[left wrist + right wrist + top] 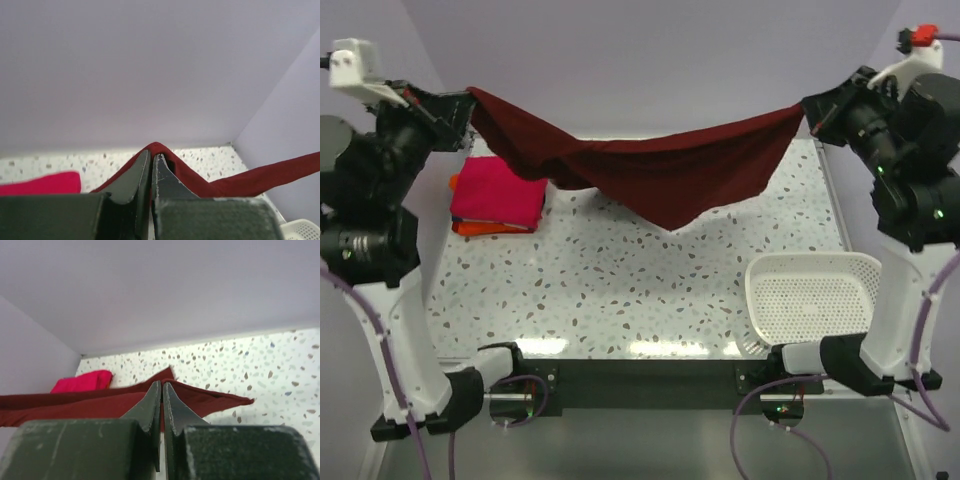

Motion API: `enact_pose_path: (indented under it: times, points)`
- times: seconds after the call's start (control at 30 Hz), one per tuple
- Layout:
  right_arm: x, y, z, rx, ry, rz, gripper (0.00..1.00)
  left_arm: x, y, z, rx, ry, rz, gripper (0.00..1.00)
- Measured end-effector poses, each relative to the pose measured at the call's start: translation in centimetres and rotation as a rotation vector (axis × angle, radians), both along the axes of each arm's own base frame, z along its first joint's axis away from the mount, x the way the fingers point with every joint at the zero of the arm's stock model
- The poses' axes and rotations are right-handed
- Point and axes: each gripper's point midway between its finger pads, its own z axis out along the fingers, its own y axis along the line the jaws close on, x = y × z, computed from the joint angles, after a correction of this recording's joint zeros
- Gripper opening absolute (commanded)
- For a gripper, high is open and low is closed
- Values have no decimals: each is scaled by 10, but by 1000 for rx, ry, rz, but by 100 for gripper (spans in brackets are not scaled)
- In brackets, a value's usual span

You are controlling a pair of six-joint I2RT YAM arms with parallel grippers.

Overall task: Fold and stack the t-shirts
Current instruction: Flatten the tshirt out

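Note:
My left gripper lowers toward the table and moves right in the top view past the pink shirt to the table's bare back edge next and releases the maroon shirt there.
The dark maroon t-shirt (650, 165) hangs stretched in the air between my two grippers, sagging in the middle above the back of the table. My left gripper (468, 95) is shut on its left end, seen in the left wrist view (152, 156) with maroon cloth (200, 180) pinched at the fingertips. My right gripper (807, 112) is shut on its right end, seen in the right wrist view (162, 385) with cloth (210, 397) between the fingers. The folded magenta-pink t-shirt (498, 190) lies on the folded orange one (480, 228) at the table's back left.
A white slotted basket (813, 292) stands at the front right of the speckled table (620, 290). Lilac walls close the back and both sides. The pink folded shirt also shows in the left wrist view (40, 182) and the right wrist view (80, 381).

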Motion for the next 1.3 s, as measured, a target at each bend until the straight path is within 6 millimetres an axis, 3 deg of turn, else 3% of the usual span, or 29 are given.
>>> enact_pose_path:
  times: [0.13, 0.27, 0.37, 0.43, 0.53, 0.6, 0.67, 0.8, 0.83, 0.9, 1.0, 1.13, 1.3]
  points:
    - [-68, -14, 58, -1, -201, -44, 0, -83, -16, 75, 35, -255, -30, 0]
    - [-125, -26, 105, 7, -386, -83, 0, -158, -31, 129, 50, -474, -60, 0]
    - [-155, -32, 133, 18, -500, -105, 0, -184, -38, 151, 46, -569, -85, 0]
    - [-158, -33, 138, 22, -519, -108, 0, -182, -39, 152, 39, -577, -100, 0]
    - [-141, -31, 130, 17, -483, -106, 0, -154, -41, 140, 22, -519, -134, 0]
    - [-116, -27, 117, 8, -424, -96, 0, -122, -39, 125, 15, -455, -151, 0]
    - [-84, -22, 97, -1, -344, -88, 0, -72, -35, 97, -2, -345, -164, 0]
    - [-9, -9, 38, -15, -149, -65, 0, 28, -25, 28, -46, -115, -178, 0]
    - [13, -6, 14, -21, -80, -60, 0, 57, -24, 5, -57, -46, -183, 0]
    - [46, -1, -26, -29, 28, -55, 0, 95, -27, -28, -61, 45, -193, 0]
    - [86, 5, -75, -35, 158, -52, 0, 139, -49, -69, -42, 148, -238, 0]
    - [114, 9, -98, -27, 211, -51, 0, 165, -75, -71, -10, 147, -288, 0]
    - [127, 14, -70, 1, 136, -40, 0, 161, -73, -28, 23, 30, -269, 0]
